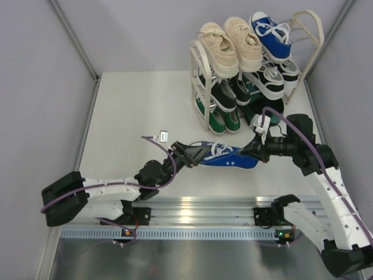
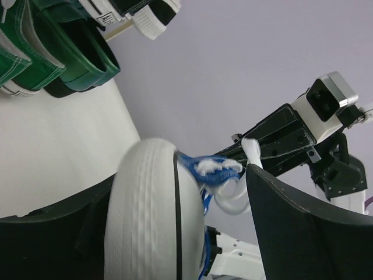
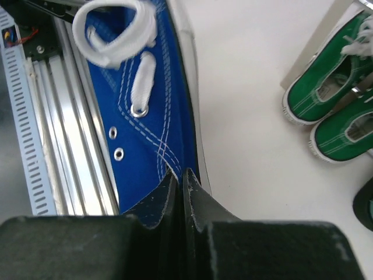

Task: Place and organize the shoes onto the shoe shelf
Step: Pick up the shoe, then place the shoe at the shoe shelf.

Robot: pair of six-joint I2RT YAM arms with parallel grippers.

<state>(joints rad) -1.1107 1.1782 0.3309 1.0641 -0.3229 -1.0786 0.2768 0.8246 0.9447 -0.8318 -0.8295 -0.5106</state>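
Note:
The free top rails of the shelf beside the other blue sneaker are above and outward, so my right gripper will next go up and outward to them and let go of its sneaker there.
A blue white-laced canvas sneaker [image 1: 228, 157] hangs between my two grippers above the table's near middle, toe to the left. My right gripper [image 1: 252, 153] is shut on its heel collar [image 3: 145, 116]; its fingers [image 3: 175, 192] are pressed together on the blue canvas. My left gripper [image 1: 191, 155] is open around the white toe cap [image 2: 157, 210], with a gap to the right finger [image 2: 291, 221]. The shoe shelf [image 1: 201, 87] stands at the back right. It holds cream sneakers [image 1: 230, 41], the other blue sneaker [image 1: 271, 35], striped sneakers [image 1: 271, 81], black sneakers [image 1: 224, 93] and green sneakers [image 1: 224, 119].
An aluminium rail [image 1: 192, 210] runs along the near edge, under both arms, and shows in the right wrist view [image 3: 64, 163]. Grey walls close in the table left, right and back. Dark green shoes [image 2: 81, 58] sit low on the shelf.

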